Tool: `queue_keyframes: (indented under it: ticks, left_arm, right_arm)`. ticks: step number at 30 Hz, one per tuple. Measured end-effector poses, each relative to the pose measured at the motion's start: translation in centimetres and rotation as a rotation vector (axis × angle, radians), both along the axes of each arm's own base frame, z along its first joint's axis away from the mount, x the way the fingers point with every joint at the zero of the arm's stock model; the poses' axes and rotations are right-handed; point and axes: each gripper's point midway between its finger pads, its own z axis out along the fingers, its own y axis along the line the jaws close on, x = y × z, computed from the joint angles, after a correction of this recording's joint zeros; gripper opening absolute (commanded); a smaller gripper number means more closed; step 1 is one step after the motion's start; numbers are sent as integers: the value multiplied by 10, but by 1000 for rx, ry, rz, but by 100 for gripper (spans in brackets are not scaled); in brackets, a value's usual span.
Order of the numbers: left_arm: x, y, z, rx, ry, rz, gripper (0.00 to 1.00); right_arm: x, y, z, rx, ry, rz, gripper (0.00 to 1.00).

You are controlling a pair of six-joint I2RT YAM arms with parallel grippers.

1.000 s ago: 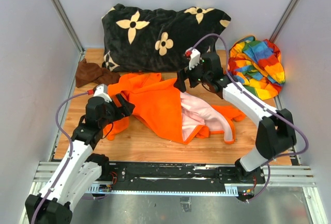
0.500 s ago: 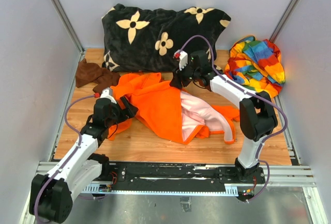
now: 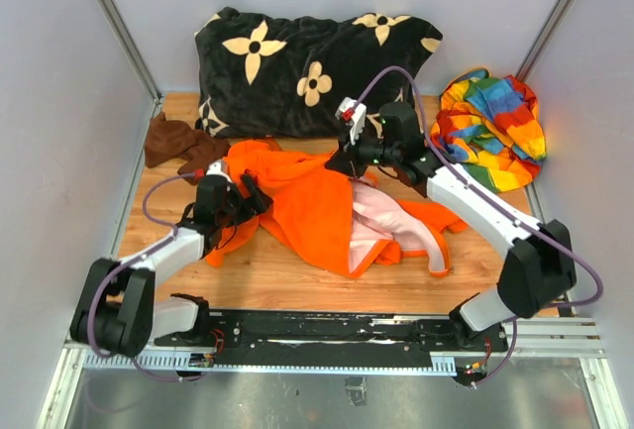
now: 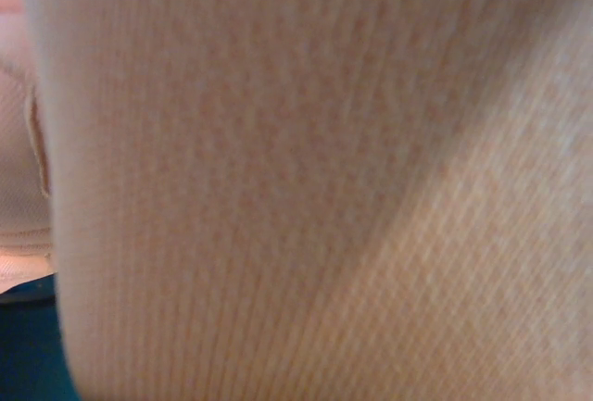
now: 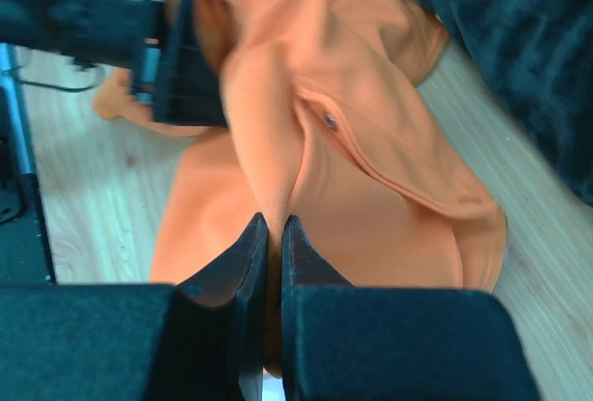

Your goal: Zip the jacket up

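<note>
The right gripper draws back and to the left in the top view, over the jacket's near edge, and releases the jacket's fold next, because the jacket (image 3: 312,213) lies crumpled.
The orange jacket (image 3: 312,213) lies crumpled on the wooden table, its pink lining (image 3: 381,216) showing on the right. My right gripper (image 3: 347,160) is shut on a raised fold of the jacket near its back edge. In the right wrist view the jaws (image 5: 274,225) pinch that orange fold, with a pocket flap and its snap (image 5: 331,121) just beyond. My left gripper (image 3: 252,194) stands open, pushed against the jacket's left side. It also shows as a dark shape (image 5: 190,58) in the right wrist view. Pale orange cloth (image 4: 296,179) fills the left wrist view and hides the fingers.
A black pillow with cream flowers (image 3: 307,67) lies along the back. A rainbow-striped cloth (image 3: 495,127) sits at the back right and a small brown cloth (image 3: 176,142) at the back left. Bare wood (image 3: 267,275) shows in front of the jacket. Grey walls close in on both sides.
My right gripper has closed on a fold of the jacket and drawn it up slightly. My left arm has stretched out lower and pushed its gripper into the jacket's left side.
</note>
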Motion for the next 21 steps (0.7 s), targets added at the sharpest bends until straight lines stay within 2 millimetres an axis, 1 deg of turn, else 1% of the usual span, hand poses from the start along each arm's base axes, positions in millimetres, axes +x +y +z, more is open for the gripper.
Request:
queue_keyframes:
  ticks: [2, 4, 7, 9, 12, 15, 17, 18, 21]
  left_arm:
    - [14, -4, -1, -6, 8, 4, 92]
    - [33, -10, 2, -16, 5, 1, 91]
    - [63, -20, 13, -39, -21, -8, 91]
    - [81, -26, 22, -58, -45, -12, 91]
    - [97, -33, 39, -85, -90, -21, 91]
    - [103, -36, 54, -102, -133, -31, 93]
    - [99, -35, 61, -104, -150, -29, 93]
    - [94, -32, 64, -100, -159, -21, 93]
    - [74, -19, 71, -78, -186, 13, 94]
  right_arm:
    - [-17, 6, 15, 16, -26, 29, 1]
    - [-35, 11, 20, 15, -33, 55, 1]
    - [-58, 18, 14, -3, -16, 83, 2]
    - [-76, 24, 6, -21, 7, 103, 3]
    - [-107, 42, -7, -41, 36, 157, 5]
    - [-132, 61, -19, -51, 63, 209, 6]
    - [-139, 73, -31, -60, 89, 225, 7]
    - [-142, 81, -42, -73, 116, 233, 9]
    - [-147, 94, -79, -137, 206, 239, 15]
